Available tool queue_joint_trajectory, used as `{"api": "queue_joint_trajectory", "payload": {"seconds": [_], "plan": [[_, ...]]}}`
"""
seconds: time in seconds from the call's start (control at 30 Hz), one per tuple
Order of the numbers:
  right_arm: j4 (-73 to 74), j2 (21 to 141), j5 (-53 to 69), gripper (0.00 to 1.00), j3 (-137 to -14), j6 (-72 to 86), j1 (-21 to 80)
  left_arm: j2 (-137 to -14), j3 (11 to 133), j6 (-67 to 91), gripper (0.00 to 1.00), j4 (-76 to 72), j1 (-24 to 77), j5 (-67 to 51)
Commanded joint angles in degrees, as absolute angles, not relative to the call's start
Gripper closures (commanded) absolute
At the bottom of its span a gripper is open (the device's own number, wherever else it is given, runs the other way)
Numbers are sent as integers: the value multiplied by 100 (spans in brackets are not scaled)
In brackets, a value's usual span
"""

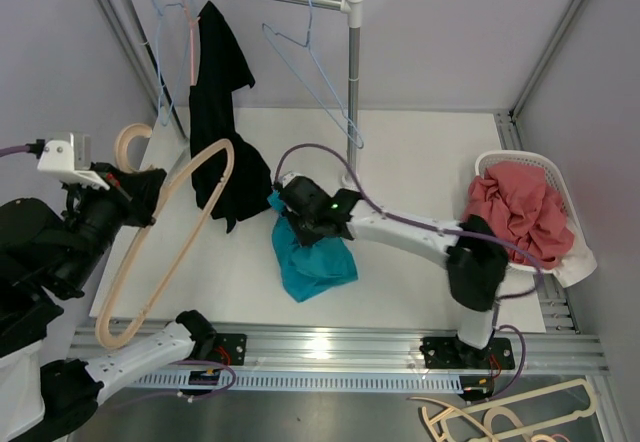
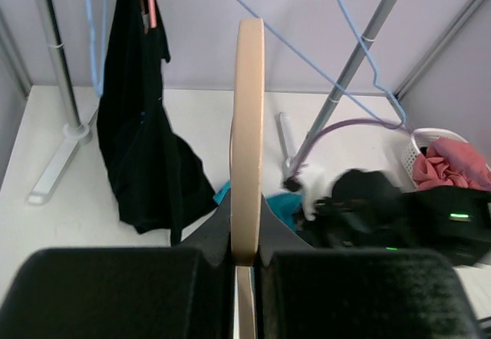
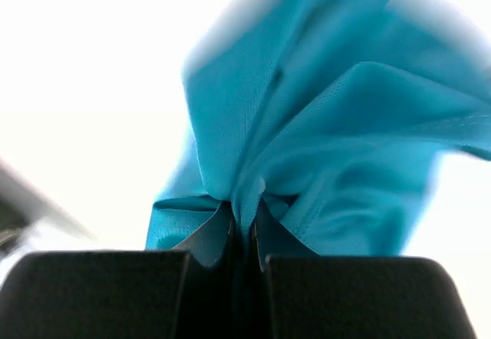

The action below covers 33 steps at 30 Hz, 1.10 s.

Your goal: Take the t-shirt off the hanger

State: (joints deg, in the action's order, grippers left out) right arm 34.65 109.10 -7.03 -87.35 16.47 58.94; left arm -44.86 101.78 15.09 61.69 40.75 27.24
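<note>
The rack's clear bar part is bare. I will bring my left gripper outward and to the right in the top view to it and release the hanger.
My left gripper [image 1: 150, 184] is shut on a beige wooden hanger [image 1: 165, 237] and holds it bare above the table's left side; it also shows edge-on in the left wrist view [image 2: 247, 124], clamped between the fingers. My right gripper [image 1: 290, 210] is shut on a teal t-shirt [image 1: 312, 257] that hangs crumpled from it down onto the white table. In the right wrist view a fold of the teal t-shirt [image 3: 307, 139] is pinched between the fingers [image 3: 222, 235]. The t-shirt is off the hanger.
A rack [image 1: 352, 72] at the back carries a black garment [image 1: 222, 112], blue wire hangers [image 1: 320, 72] and a pink one [image 1: 186, 22]. A white basket [image 1: 575, 252] with a red garment [image 1: 520, 212] stands at right. More hangers [image 1: 510, 417] lie at the near edge.
</note>
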Motion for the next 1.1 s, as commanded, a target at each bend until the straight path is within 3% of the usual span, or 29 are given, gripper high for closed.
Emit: {"api": "queue_joint_trajectory", "payload": {"seconds": [0.0,0.17,0.37,0.53,0.73,0.93,1.07], "plan": [[3900,9188,-904,100,-8894,1617,5985,-4816,9993,1274,99,5187,4104,2295],[4613,7534,-1423,100,-9682,1539,5793,-5369,10098,1231,99,4625,4104,2407],[5212,7224,-2398,100,-11379,1126,5072,-6371,10309,757,99,3790,4087,3224],[4747,7348,-3654,100,-12717,178,4772,-7328,10854,589,99,3157,3718,3507],[2912,7076,-5176,100,-12824,-1595,4764,-8366,11758,449,99,2813,3419,3516],[1391,6462,-6178,100,-11788,-2768,4729,-9315,12655,167,99,2531,3112,3217],[1816,6223,-6083,100,-11478,-2419,4720,-9843,13288,-174,99,2426,3050,3261]]}}
